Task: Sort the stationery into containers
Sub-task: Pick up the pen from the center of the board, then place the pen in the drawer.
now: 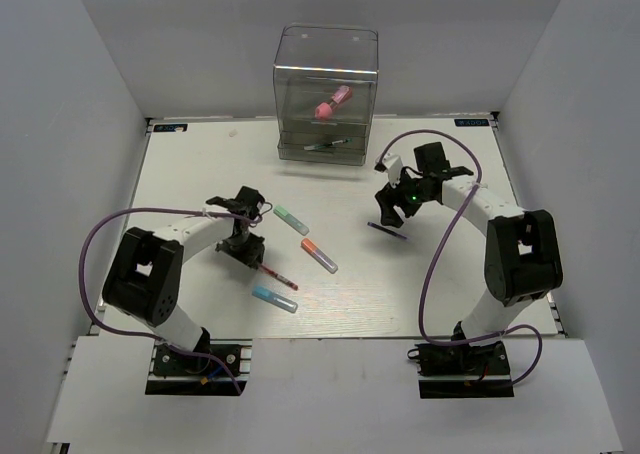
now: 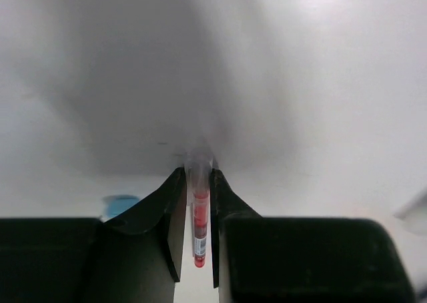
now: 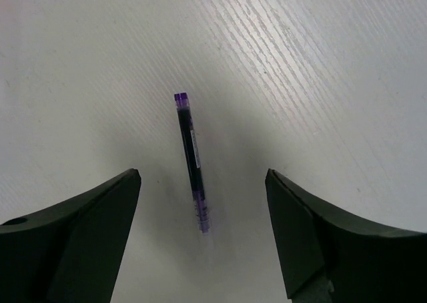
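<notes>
The lower drawer, outward of my left gripper, already holds a pen. I will lift the red pen (image 1: 281,275), carry it outward over the drawer and let it go.
My left gripper (image 1: 245,244) is shut on one end of a thin red pen (image 1: 281,275), low at the table; in the left wrist view the pen (image 2: 199,216) sits between the closed fingers (image 2: 167,203). My right gripper (image 1: 388,211) is open above a thin purple pen (image 1: 387,231), which lies on the table between the spread jaws in the right wrist view (image 3: 192,161). A green-capped marker (image 1: 291,220), an orange-capped marker (image 1: 319,256) and a blue-capped marker (image 1: 274,299) lie on the table. The clear drawer box (image 1: 327,64) stands at the back, with a thick pink object (image 1: 333,102) inside.
A dark pen (image 1: 325,145) lies in the box's lower drawer. Grey walls close in the table on the left, back and right. The blue marker's cap shows at the left of the left wrist view (image 2: 120,203).
</notes>
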Robot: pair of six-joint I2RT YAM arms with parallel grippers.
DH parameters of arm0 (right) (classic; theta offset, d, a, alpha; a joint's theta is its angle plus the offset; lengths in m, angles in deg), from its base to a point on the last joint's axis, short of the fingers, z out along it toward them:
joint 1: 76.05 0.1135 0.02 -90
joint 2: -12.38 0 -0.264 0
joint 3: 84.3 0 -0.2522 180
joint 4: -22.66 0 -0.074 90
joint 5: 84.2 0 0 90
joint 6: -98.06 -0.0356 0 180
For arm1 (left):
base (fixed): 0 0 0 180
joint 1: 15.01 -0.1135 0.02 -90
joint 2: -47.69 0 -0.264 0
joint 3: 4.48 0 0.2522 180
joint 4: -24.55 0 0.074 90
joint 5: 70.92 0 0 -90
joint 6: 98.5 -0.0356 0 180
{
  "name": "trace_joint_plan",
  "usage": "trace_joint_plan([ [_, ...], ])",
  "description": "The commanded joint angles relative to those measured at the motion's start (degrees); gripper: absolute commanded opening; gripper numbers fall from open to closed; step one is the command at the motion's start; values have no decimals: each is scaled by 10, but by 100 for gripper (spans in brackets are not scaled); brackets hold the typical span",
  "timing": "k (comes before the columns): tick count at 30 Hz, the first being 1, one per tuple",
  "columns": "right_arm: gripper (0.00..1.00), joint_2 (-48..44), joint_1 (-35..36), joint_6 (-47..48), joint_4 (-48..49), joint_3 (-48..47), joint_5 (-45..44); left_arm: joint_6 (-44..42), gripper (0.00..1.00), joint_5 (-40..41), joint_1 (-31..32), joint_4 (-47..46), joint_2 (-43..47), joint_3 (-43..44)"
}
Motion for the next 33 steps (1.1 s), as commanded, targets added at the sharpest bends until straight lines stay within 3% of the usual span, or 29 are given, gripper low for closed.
trace_joint_plan([
  [1,84,-26,-2,11,9,7,15,-6,0,18,2,-84,15,60],
  [2,90,-28,-5,12,10,10,8,-11,0,9,2,-98,7,95],
  [9,90,-32,-11,14,24,23,1,-16,0,-7,-9,-138,-51,258],
  [17,90,-46,-14,15,31,36,1,9,0,36,-9,-211,-164,407],
  [25,90,-62,-17,17,36,56,-2,99,0,41,-9,-276,-252,477],
  [33,90,-76,-19,22,46,80,-2,138,0,41,-9,-307,-259,478],
])
